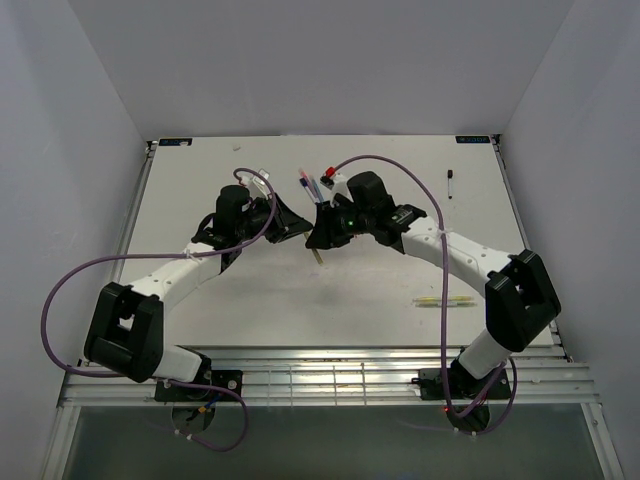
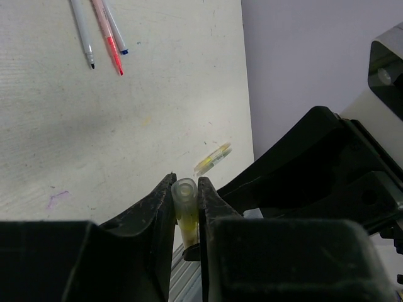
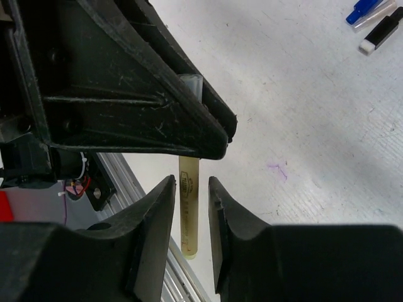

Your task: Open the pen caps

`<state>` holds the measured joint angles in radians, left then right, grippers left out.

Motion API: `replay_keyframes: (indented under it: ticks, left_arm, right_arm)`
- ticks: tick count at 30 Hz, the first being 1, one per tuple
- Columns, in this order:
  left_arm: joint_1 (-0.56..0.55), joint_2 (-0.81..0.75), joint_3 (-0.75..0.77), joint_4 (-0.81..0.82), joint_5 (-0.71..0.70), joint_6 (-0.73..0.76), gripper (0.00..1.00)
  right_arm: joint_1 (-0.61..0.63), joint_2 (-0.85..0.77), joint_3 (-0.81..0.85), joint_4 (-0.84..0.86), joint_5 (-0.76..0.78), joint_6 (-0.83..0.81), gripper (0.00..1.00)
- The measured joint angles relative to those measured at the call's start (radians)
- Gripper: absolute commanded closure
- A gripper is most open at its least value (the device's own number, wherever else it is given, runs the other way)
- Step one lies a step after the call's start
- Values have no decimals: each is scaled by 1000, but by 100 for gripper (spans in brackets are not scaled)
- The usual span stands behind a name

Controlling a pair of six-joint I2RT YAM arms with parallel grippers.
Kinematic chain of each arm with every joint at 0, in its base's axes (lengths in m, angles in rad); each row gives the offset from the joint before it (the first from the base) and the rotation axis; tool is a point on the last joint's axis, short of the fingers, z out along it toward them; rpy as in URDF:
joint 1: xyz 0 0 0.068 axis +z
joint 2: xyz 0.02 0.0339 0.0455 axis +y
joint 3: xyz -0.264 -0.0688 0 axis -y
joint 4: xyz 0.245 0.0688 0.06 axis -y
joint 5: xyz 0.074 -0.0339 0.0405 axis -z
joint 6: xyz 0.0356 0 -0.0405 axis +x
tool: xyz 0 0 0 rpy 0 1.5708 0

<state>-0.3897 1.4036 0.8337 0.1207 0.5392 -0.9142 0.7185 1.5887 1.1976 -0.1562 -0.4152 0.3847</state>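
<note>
I will move my left gripper away from the yellow pen's body (image 3: pixel 189 214) and then lower it beside the blue cap to let go of the translucent cap, since loose caps already lie together.
My left gripper (image 2: pixel 186 182) is shut on the translucent cap end of a yellow pen (image 2: pixel 185 211), which sticks up between its fingers. From the right wrist view the same pen's barrel (image 3: pixel 189 214) hangs down out of the left fingers (image 3: pixel 157 119). It passes between the fingers of my right gripper (image 3: pixel 191 182), which is open, with a gap showing on each side. In the top view the two grippers meet over the middle of the table, left gripper (image 1: pixel 296 228) and right gripper (image 1: pixel 318 238), with the yellow pen (image 1: pixel 318 257) poking out below them.
Another yellow pen (image 1: pixel 445 302) lies near the right arm's base, also visible as a yellow pen (image 2: pixel 213 158). Three uncapped pens (image 2: pixel 104 34) lie behind the grippers. A blue cap (image 3: pixel 363 9) and a black-and-white piece (image 3: pixel 378 34) lie nearby. A black pen (image 1: pixel 451 183) lies far right.
</note>
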Motion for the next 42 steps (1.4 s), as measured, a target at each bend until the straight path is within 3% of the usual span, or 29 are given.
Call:
replay_keyframes:
  ticks: [3,5,10,11,18,22,25,33,42]
  left_arm:
    - [0,0,0,-1,0,2,100]
    - [0,0,0,-8,-3,8,100]
    - [1,16,22,-61,-39,6,100]
    - [1,25,38,-90,-55,10,100]
    - [18,114,285,-376,-347,-37,100]
    - [63,136,338,-400,-353,-63,100]
    - [80,164,372,-415,-350,-32,100]
    - [77,311,476,-512,-360,200,100]
    - [76,558,571,-599,-436,388,100]
  right_arm:
    - [0,19,5,5,-5,-1,76]
    - [0,30,5,11,-16,-2,92]
    - [8,48,22,-2,3,-14,92]
    - [20,53,33,-21,47,-28,92]
    - [278,148,167,-199,782,-129,92]
    - [298,158,125,-230,911,-161,92]
    - [216,129,64,-217,817,-163,92]
    - [-187,76,-3,-151,471,-156,92]
    - [-369,235,109,-129,240,-193,92]
